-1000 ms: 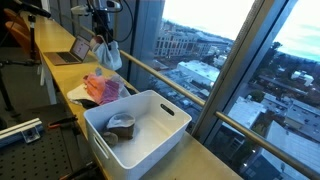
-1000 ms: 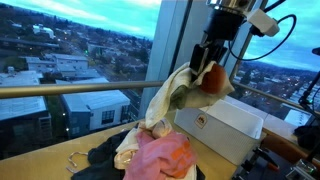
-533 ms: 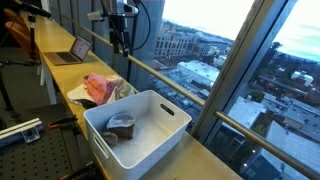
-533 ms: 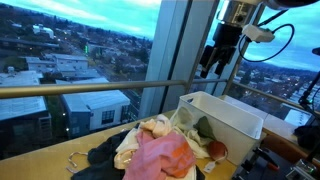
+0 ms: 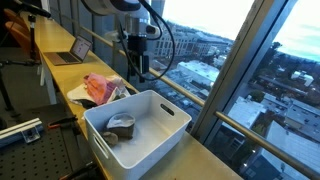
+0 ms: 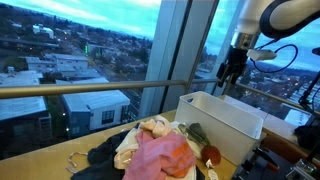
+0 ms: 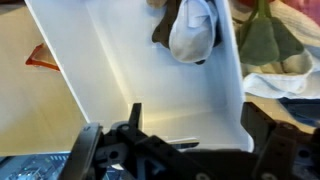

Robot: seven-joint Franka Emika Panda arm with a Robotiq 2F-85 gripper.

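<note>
My gripper should come down into the white bin and shift onto the closest end of the brown and white stuffed toy (image 5: 125, 121) (image 7: 191, 43), because its fingers hang over the bin's bare bottom.
My gripper (image 5: 138, 74) hangs open and empty above the far end of the white bin (image 5: 160, 135); in an exterior view the gripper (image 6: 231, 78) is over the bin (image 6: 235, 122). In the wrist view the fingers (image 7: 275, 150) spread wide over the bin's bare floor (image 7: 140, 75), with nothing between them. A brown and white stuffed toy (image 5: 122, 125) lies in the bin, and it also shows in the wrist view as a pale bundle (image 7: 190, 30). Next to the bin sits a pile of clothes with a pink piece (image 6: 160, 155) on top.
The clothes pile (image 5: 100, 88) lies on the wooden counter between the bin and a laptop (image 5: 72, 52). A window rail (image 5: 185, 92) and glass run along the counter's far side. An olive cloth (image 7: 262, 40) lies just outside the bin wall.
The gripper opened and let go of a pale garment, which fell onto the pile beside the bin. The arm then moved from above the pile to above the bin.
</note>
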